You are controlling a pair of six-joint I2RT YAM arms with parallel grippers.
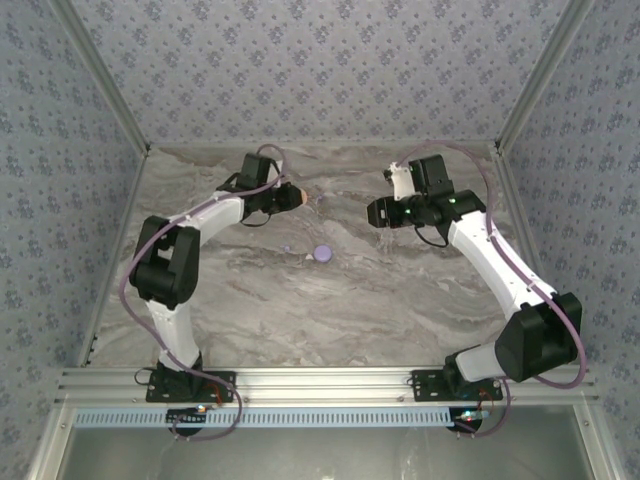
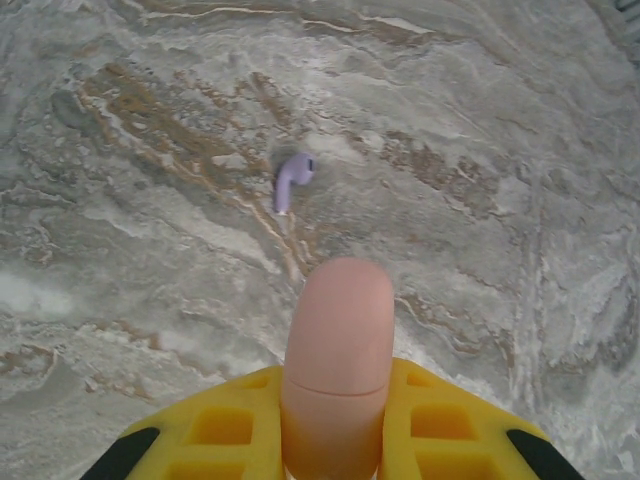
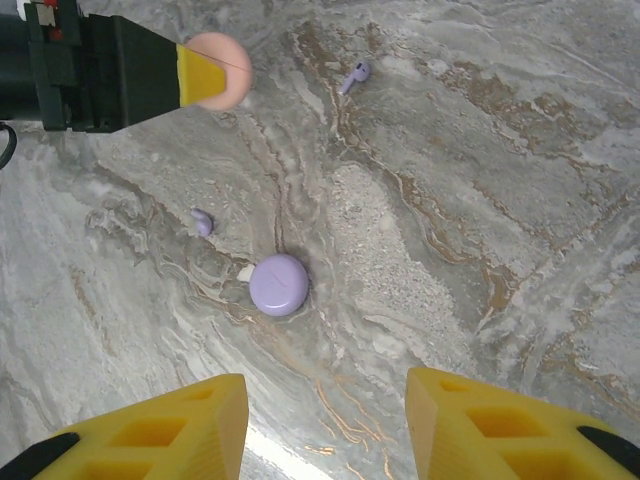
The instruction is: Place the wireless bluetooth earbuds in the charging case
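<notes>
My left gripper should lower the salmon-pink charging case (image 2: 338, 350) onto the bare marble (image 2: 150, 195) beside the nearby lilac earbud and let go of it, because that spot is clear.
My left gripper (image 2: 337, 372) is shut on a salmon-pink round charging case (image 2: 338, 350), held edge-on with its lid closed. One lilac earbud (image 2: 293, 182) lies on the marble just beyond it, apart from the case. In the right wrist view the same earbud (image 3: 355, 76) lies past the pink case (image 3: 218, 70), and a second lilac earbud (image 3: 203, 222) lies left of a lilac disc case (image 3: 278, 284). My right gripper (image 3: 325, 378) hovers open above the table, nothing between its fingers. From above, the left gripper (image 1: 292, 196) and right gripper (image 1: 384, 232) face each other across the earbuds.
A tiny white bit (image 3: 245, 272) touches the lilac disc's left edge. The lilac disc (image 1: 322, 254) sits mid-table between both arms. Patterned walls with metal posts enclose the marble table (image 1: 330, 310) on three sides.
</notes>
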